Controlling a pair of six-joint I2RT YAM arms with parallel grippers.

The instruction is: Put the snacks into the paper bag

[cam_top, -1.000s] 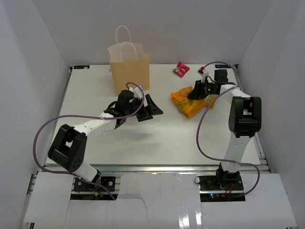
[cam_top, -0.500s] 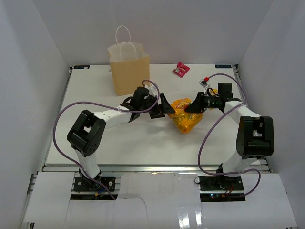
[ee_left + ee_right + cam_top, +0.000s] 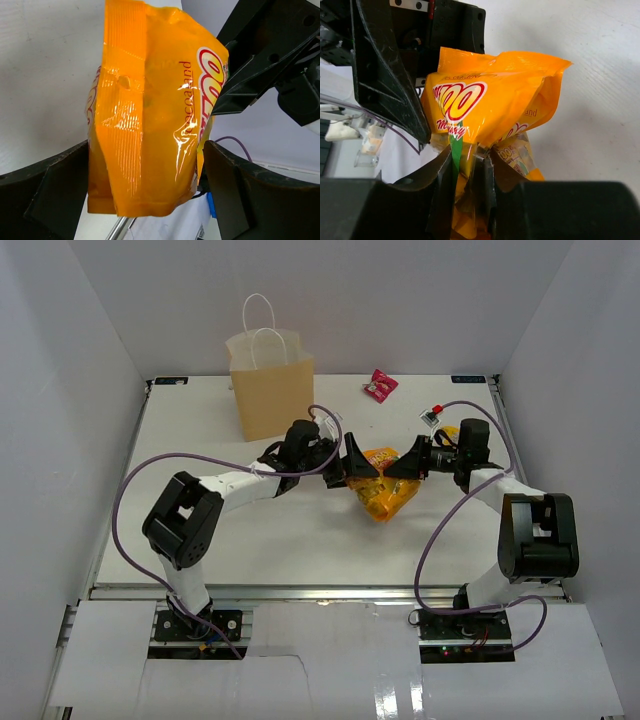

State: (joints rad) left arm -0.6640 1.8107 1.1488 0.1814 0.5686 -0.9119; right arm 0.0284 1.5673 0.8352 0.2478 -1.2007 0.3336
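Observation:
Next, my left gripper stays in place and closes its fingers onto the orange bag's loose end (image 3: 359, 484) (image 3: 142, 172), since that end already sits between them.
The large orange-yellow snack bag (image 3: 388, 495) hangs above the table middle between both grippers. My right gripper (image 3: 402, 466) is shut on its crumpled top edge; in the right wrist view the orange bag (image 3: 490, 100) is pinched in my right gripper (image 3: 472, 167). My left gripper (image 3: 355, 466) is open, its jaws wide on either side of the bag's other end; in the left wrist view the orange bag (image 3: 150, 110) fills the gap of my left gripper (image 3: 146, 152). The tan paper bag (image 3: 272, 390) stands upright at the back left. A pink-red packet (image 3: 380, 385) lies at the back.
White walls close in the table (image 3: 200, 440) on three sides. A metal rail (image 3: 320, 592) runs along the near edge. Purple cables loop from both arms. A bit of yellow wrapper (image 3: 449, 430) shows by the right wrist.
The right gripper carried the orange bag left toward the middle and lifted it. The left gripper swung right and now has its open jaws around the bag's far end.

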